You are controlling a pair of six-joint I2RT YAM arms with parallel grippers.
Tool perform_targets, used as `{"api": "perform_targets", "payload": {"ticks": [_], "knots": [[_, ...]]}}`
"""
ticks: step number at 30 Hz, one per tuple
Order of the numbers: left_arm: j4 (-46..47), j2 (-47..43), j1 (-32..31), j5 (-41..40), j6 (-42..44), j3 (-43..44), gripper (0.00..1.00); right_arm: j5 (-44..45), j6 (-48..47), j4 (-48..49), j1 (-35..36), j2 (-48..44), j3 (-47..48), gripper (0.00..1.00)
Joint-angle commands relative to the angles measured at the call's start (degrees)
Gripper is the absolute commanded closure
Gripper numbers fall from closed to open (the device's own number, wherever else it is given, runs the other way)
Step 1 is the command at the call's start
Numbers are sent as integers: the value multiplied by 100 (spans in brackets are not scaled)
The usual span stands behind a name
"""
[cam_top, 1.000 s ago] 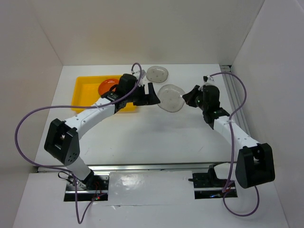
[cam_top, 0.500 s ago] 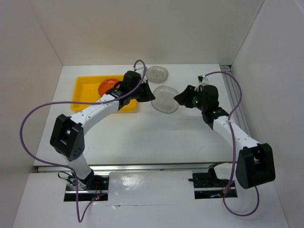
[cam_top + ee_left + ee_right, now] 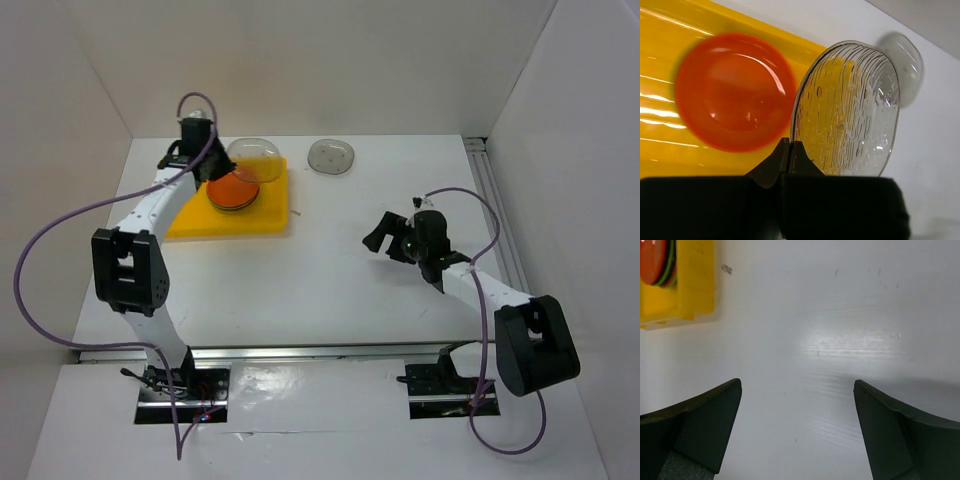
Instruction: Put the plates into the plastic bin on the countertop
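The grey plate hangs past that plate stack's edge. My left gripper will next bring it to the left in the top view over the orange plate [image 3: 233, 192] [image 3: 736, 92] and release it.
My left gripper [image 3: 790, 144] is shut on the rim of a clear grey speckled plate [image 3: 850, 110], which is held roughly flat, a little tilted. In the top view that plate [image 3: 253, 160] hangs over the far side of the yellow plastic bin [image 3: 225, 222], with the left gripper [image 3: 228, 160] beside it. An orange plate [image 3: 233, 192] tops a stack in the bin; green and black edges show under it [image 3: 657, 262]. A second grey plate [image 3: 331, 156] lies on the white countertop [image 3: 330, 280]. My right gripper [image 3: 388, 228] is open over bare countertop, nothing between its fingers [image 3: 705, 425].
White walls enclose the countertop on the left, back and right. A metal rail [image 3: 495, 210] runs along the right edge. The bin's corner [image 3: 695, 280] shows at the upper left of the right wrist view.
The grey plate passed from the right gripper to the left: the left shut on it, the right opened. The left arm swung it left over the bin; the right arm drew back.
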Motion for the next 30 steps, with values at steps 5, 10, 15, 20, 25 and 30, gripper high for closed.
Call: {"api": "perform_targets", "payload": {"ticks": [5, 10, 15, 20, 25, 30], "knots": [[500, 668, 1539, 1287, -20, 13, 100, 35, 45, 840, 300, 165, -342, 0], [1001, 878, 2023, 2061, -241, -172, 100, 35, -78, 946, 354, 340, -342, 0], [949, 1186, 2024, 2202, -232, 4, 100, 35, -131, 946, 407, 393, -342, 0], [695, 1248, 1963, 2027, -179, 118, 69, 35, -131, 946, 407, 393, -289, 0], [528, 923, 1910, 1921, -232, 48, 23, 315, -131, 998, 459, 647, -105, 0], [54, 397, 1638, 1211, -162, 205, 0, 228, -78, 998, 205, 1586, 834, 0]]}}
